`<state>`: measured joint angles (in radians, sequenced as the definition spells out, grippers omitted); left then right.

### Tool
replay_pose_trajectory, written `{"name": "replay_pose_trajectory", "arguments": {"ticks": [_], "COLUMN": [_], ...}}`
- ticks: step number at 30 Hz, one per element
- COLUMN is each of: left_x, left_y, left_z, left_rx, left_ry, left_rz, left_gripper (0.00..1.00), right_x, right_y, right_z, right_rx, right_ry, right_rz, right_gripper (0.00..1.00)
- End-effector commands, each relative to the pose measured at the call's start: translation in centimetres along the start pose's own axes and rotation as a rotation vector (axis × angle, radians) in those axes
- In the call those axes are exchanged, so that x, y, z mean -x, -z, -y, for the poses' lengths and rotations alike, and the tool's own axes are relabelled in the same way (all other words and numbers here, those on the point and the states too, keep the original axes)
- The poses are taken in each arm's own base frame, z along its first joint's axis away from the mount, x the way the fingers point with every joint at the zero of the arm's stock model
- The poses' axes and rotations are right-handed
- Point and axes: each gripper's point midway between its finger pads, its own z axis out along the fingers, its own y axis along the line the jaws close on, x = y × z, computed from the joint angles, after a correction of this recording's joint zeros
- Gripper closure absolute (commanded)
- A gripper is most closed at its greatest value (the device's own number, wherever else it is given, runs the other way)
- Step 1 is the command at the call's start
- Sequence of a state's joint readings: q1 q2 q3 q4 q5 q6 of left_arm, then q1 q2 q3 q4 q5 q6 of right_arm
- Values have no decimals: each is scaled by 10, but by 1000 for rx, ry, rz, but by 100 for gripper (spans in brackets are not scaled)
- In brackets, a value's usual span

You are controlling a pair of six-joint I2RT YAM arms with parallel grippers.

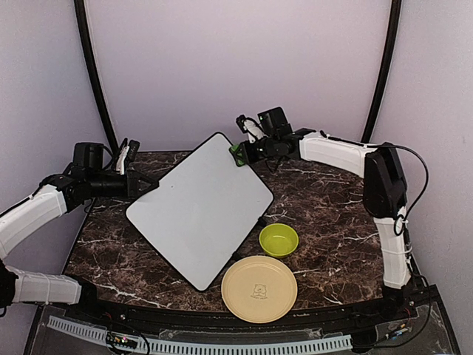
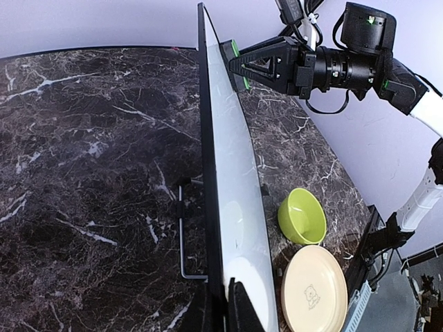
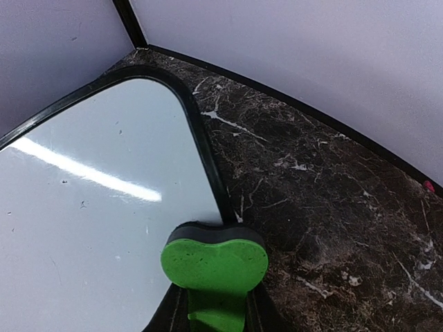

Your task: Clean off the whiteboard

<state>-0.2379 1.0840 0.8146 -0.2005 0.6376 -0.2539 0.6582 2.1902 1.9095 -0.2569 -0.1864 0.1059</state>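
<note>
My right gripper moves back across the board next, then down onto the bare tabletop (image 1: pixel 308 217) beside the green bowl to release the eraser, as the board looks clean.
The whiteboard (image 1: pixel 201 211) is a large white board with a thin black rim, tilted up off the table and free of marks. My left gripper (image 1: pixel 144 185) is shut on its left edge; in the left wrist view the fingers (image 2: pixel 239 311) pinch the rim of the board (image 2: pixel 232 173) edge-on. My right gripper (image 1: pixel 244 151) is shut on a green eraser (image 1: pixel 236 152) with a black felt base, at the board's far right corner. In the right wrist view the eraser (image 3: pixel 214 263) rests on the rim of the board (image 3: pixel 90 228).
A green bowl (image 1: pixel 278 239) and a beige plate (image 1: pixel 259 288) with a small bear mark sit on the dark marble table (image 1: pixel 325 214) just right of the board's near corner. A thin metal stand (image 2: pixel 183 235) lies behind the board.
</note>
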Motion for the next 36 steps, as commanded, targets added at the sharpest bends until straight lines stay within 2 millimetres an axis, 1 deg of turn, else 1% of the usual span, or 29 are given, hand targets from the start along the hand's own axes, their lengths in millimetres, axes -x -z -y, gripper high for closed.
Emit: {"name": "replay_pose_trajectory", "arguments": {"ticks": [1,3,7,12,15,20,23,25,26,27,28,31,33,34,36], "left_x": [-4,-4,-4,-4,-4,-4,-4,-4,-3,-3,-3,-4,-3,-3,-3], "left_y": [2,2,3,3,3,2,2,2,3,2,2,2,2,2,2], "left_z": [40,40,41,41,41,41,41,41,41,41,41,40,40,40,40], "left_rx": [-175,-176,-174,-177,-178,-179,-179,-179,-178,-178,-178,-175,-174,-173,-173], "left_ry": [-177,-178,-180,-179,-180,-178,-178,-179,-180,-180,-180,-179,-180,-180,-180], "left_rz": [-20,-19,-18,-17,-15,-16,-16,-14,-13,-13,-13,-14,-12,-11,-11], "left_gripper": [100,100,100,100,100,100,100,100,100,100,100,100,100,100,100], "right_x": [-8,-5,-12,-34,-45,-70,-84,-92,-100,-103,-113,-126,-140,-143,-158], "right_y": [-21,-23,-24,-20,-14,-5,0,5,7,10,11,19,25,31,33], "right_z": [-49,-69,-106,-147,-171,-218,-239,-250,-255,-259,-259,-258,-257,-259,-251], "right_rx": [76,105,133,146,169,210,224,227,233,237,234,226,229,235,203], "right_ry": [53,76,130,196,217,268,299,321,329,334,337,329,325,326,327], "right_rz": [-55,-57,-76,-118,-129,-157,-170,-175,-185,-182,-196,-188,-191,-180,-187], "right_gripper": [100,100,100,100,100,100,100,100,100,100,100,100,100,100,100]}}
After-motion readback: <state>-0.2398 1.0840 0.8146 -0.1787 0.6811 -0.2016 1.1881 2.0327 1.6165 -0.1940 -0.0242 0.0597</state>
